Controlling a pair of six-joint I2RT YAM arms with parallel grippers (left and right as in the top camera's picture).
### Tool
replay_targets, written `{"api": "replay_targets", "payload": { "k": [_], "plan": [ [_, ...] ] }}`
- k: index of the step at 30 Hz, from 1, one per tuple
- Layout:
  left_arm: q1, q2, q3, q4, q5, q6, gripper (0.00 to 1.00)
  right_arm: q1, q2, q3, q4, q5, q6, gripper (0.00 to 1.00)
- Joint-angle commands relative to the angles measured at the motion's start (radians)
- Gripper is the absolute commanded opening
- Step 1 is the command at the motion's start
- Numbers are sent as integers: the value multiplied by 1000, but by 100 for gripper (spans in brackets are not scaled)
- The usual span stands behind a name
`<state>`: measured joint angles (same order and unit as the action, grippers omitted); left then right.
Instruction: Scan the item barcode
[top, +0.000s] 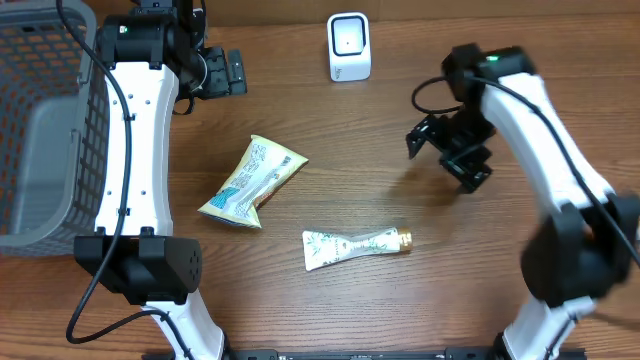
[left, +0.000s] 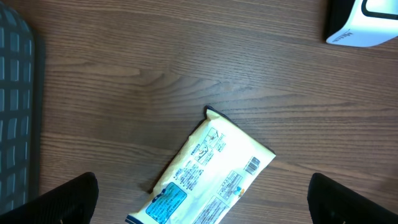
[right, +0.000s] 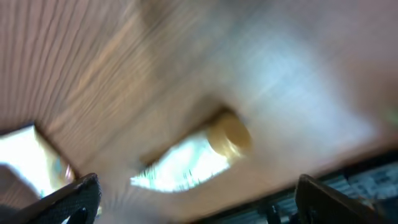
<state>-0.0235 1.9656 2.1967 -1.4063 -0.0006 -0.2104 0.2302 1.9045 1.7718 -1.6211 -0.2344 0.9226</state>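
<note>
The tube's gold-end with the cap lies nearer to my open, empty fingers than the tube's other end, so I will move my right gripper down and back onto it next.
Two items lie on the wooden table. One is a pale yellow pouch with blue print. In the left wrist view the pouch lies printed side up, with a small barcode showing. The other is a white tube with a gold cap, which appears blurred as tube in the right wrist view. The white barcode scanner stands at the back. My left gripper hovers open behind the pouch, holding nothing. My right gripper hangs open and empty above the table, right of the tube.
A grey plastic basket fills the left edge, and its rim shows in the left wrist view. The scanner sits at that view's top right corner. The right wrist view is motion-blurred, with the pouch at its left.
</note>
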Motion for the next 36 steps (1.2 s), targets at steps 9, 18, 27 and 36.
{"api": "replay_targets", "payload": {
  "k": [9, 18, 27, 36],
  "plan": [
    [10, -9, -4, 1, -9, -14, 100, 255, -51, -303, 183, 56, 399, 95],
    [10, -9, -4, 1, -9, -14, 100, 327, -51, -433, 343, 77, 607, 89],
    [10, -9, -4, 1, -9, -14, 100, 389, -51, -605, 592, 71, 856, 82],
    [10, -9, -4, 1, -9, -14, 100, 389, -51, -647, 571, 131, 884, 77]
  ]
}}
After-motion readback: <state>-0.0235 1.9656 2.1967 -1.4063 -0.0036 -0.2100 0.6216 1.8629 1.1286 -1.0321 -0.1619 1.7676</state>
